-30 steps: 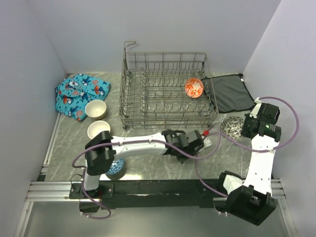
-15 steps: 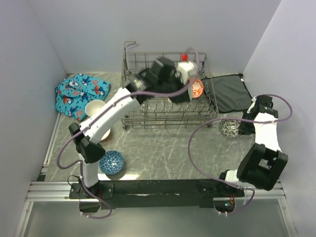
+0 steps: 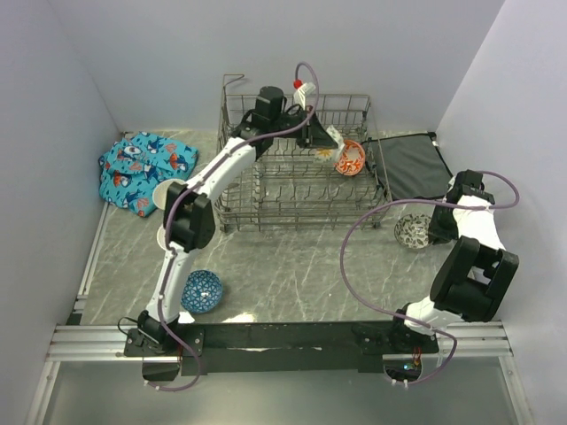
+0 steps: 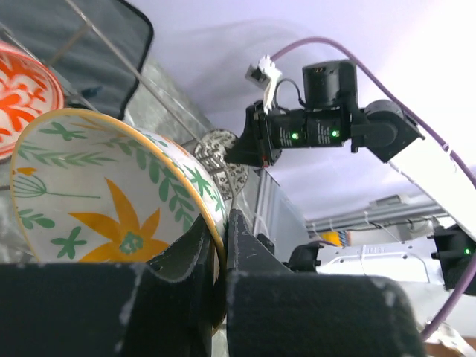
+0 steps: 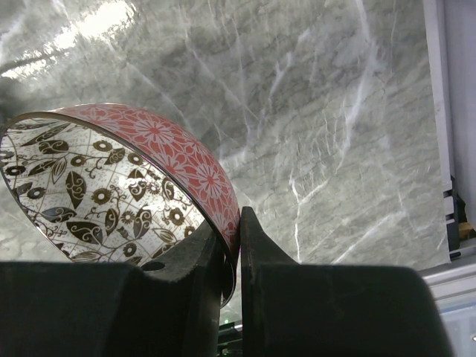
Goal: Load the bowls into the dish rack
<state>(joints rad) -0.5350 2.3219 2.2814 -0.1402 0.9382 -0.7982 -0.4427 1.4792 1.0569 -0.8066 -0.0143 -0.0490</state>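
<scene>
The left gripper next lowers its tilted cream bowl between the wires at the empty rack slot beside the orange-red bowl [image 3: 350, 158] below and releases it.
The dish rack [image 3: 266, 190] stands at the back middle of the table. An orange-red patterned bowl [image 3: 350, 158] stands on edge at its right end and also shows in the left wrist view [image 4: 22, 97]. My left gripper [image 3: 326, 139] is over the rack's back right part, just left of that bowl. It is shut [image 4: 225, 245] on the rim of a cream bowl with green leaves [image 4: 111, 193]. My right gripper [image 3: 434, 226] is shut [image 5: 236, 245] on the rim of a black-and-white speckled bowl with a red outside [image 5: 111, 186], held tilted low over the table right of the rack [image 3: 412, 230].
A blue patterned bowl [image 3: 200, 290] sits at the front left by the left arm's base. A plain cream bowl [image 3: 168, 192] shows partly behind the left arm. A blue printed cloth [image 3: 142, 168] lies at the far left. A dark grey mat [image 3: 412, 168] lies right of the rack.
My left arm has swung from the table in front of the rack up and back over the rack's back right. My right gripper and its speckled bowl have moved lower.
</scene>
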